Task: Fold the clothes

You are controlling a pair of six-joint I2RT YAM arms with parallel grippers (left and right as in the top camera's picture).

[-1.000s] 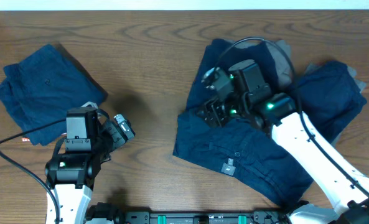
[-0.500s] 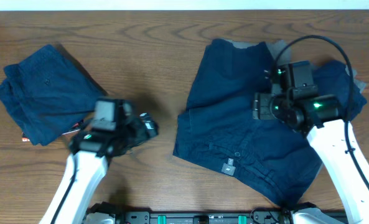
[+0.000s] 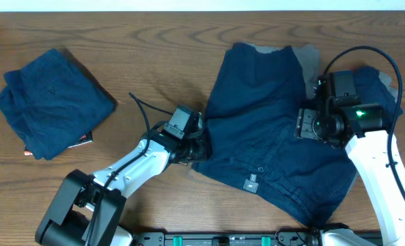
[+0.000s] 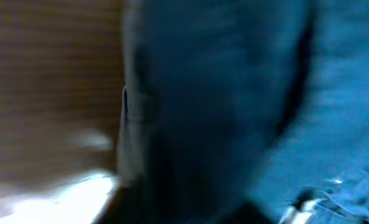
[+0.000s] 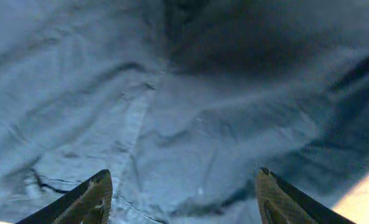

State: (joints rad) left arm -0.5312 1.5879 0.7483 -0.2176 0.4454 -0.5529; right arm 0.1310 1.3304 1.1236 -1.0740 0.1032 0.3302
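Note:
My right gripper moves down and back onto the shorts' free side edge (image 3: 346, 191) (image 5: 347, 188) next, since my left gripper already reaches to the opposite edge.
A pair of dark blue shorts (image 3: 257, 116) lies spread out, unfolded, right of the table's centre, a small tag (image 3: 251, 183) near its front hem. My left gripper (image 3: 194, 146) reaches to the shorts' left edge; its wrist view is a blur of blue cloth (image 4: 234, 93) beside wood, and its fingers do not show. My right gripper (image 3: 304, 127) hovers over the right part of the shorts. Its fingers (image 5: 94, 196) stand wide apart above the cloth (image 5: 190, 112) with nothing between them.
A folded dark blue garment (image 3: 48, 102) lies at the far left with something red (image 3: 85, 139) at its front edge. One leg of the spread shorts lies at the right behind my right arm. Bare wood (image 3: 154, 61) separates the folded garment from the spread shorts.
My left arm has swung right, from beside the folded garment to the left edge of the spread shorts. My right gripper has drifted right across the shorts, still open.

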